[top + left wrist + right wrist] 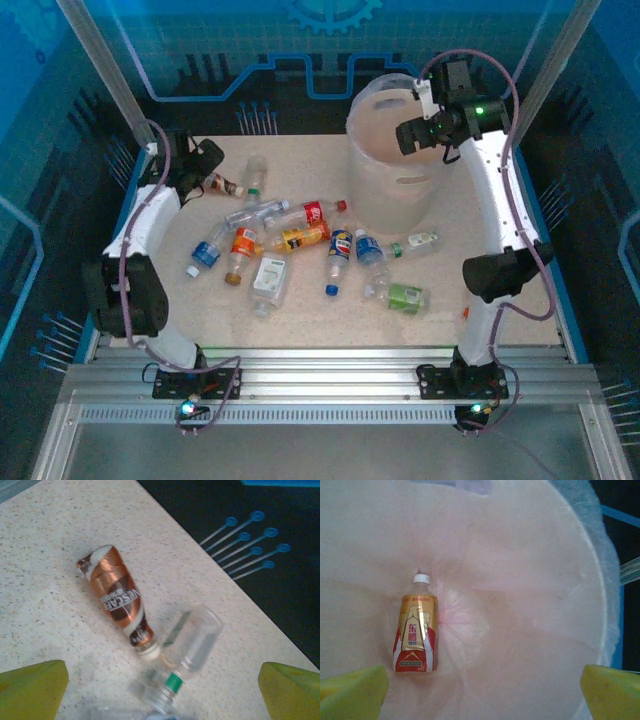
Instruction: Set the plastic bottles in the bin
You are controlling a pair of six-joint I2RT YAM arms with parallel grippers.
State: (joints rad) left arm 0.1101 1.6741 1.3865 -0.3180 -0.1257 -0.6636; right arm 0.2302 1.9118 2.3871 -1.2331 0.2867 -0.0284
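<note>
The left gripper turns and comes down onto the brown-labelled bottle's wide body [214,182] [113,586] below it next, because the bottle's neck end crowds against the clear bottle.
Several plastic bottles lie scattered mid-table, among them a red-labelled one [315,212], an orange one [243,245] and a green-labelled one [400,296]. My left gripper [205,160] hangs open over the far-left corner. Its wrist view [162,695] shows a brown-labelled bottle [117,597] and a clear bottle with a green band [192,640] lying ahead of it, neck to neck. My right gripper [415,135] is open above the off-white bin [400,205], with nothing between its fingers [482,692]. A gold-and-red bottle [416,630] lies on the bin's bagged floor [530,595].
The table's far edge [220,575] runs close behind the brown and clear bottles, with dark floor beyond it. Metal frame posts [100,60] rise at the back corners. Bare tabletop [330,325] lies between the bottles and the arm bases.
</note>
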